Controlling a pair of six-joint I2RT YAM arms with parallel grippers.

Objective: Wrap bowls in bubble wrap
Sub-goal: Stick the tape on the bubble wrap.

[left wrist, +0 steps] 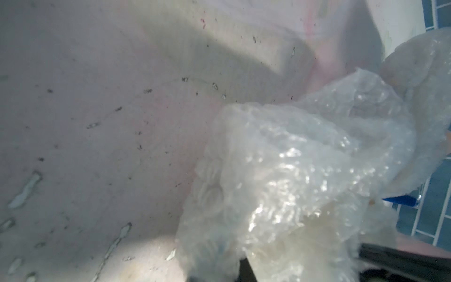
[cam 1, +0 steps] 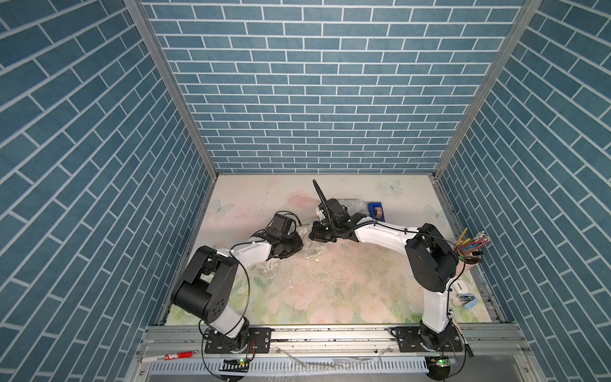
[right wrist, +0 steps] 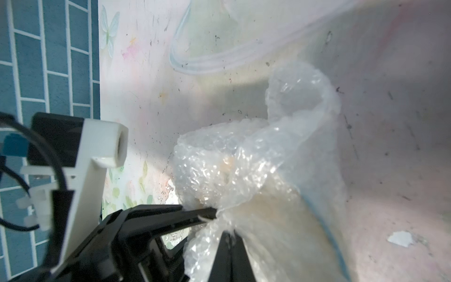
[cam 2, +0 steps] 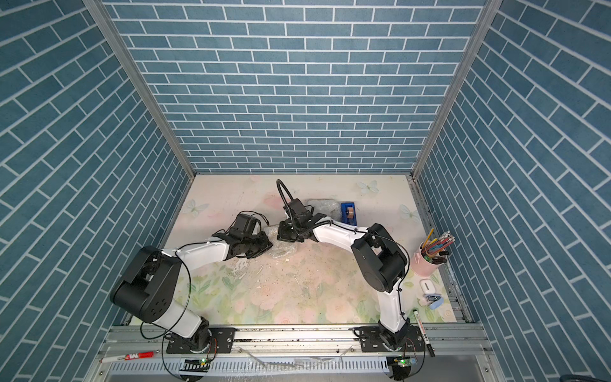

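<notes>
I need to lower the pinched fold with my right gripper next, onto the wrap (cam 1: pixel 309 252) (right wrist: pixel 263 218) over the bowl, and let go.
A crumpled bundle of bubble wrap (cam 1: pixel 309 252) (cam 2: pixel 281 253) lies mid-table between my two grippers. My left gripper (cam 1: pixel 297 246) (right wrist: pixel 212 213) pinches a fold of it at one side. My right gripper (cam 1: pixel 312 235) (right wrist: pixel 228 235) is shut on another fold, its tips close to the left one's. A cream round shape with a thin blue edge, a bowl (right wrist: pixel 280 232), shows dimly through the wrap. In the left wrist view the bubble wrap (left wrist: pixel 305 171) covers my own jaws. A second bubble wrap bundle (cam 1: pixel 355 205) (cam 2: pixel 322 206) sits behind the right wrist.
A blue tape dispenser (cam 1: pixel 377 211) (cam 2: pixel 348 213) stands to the right of the second bundle. A pink cup of pencils (cam 2: pixel 426 261) and small white items (cam 2: pixel 428 286) are at the right edge. Markers (cam 1: pixel 168 356) (cam 2: pixel 423 334) lie on the front rail. Blue brick walls enclose three sides.
</notes>
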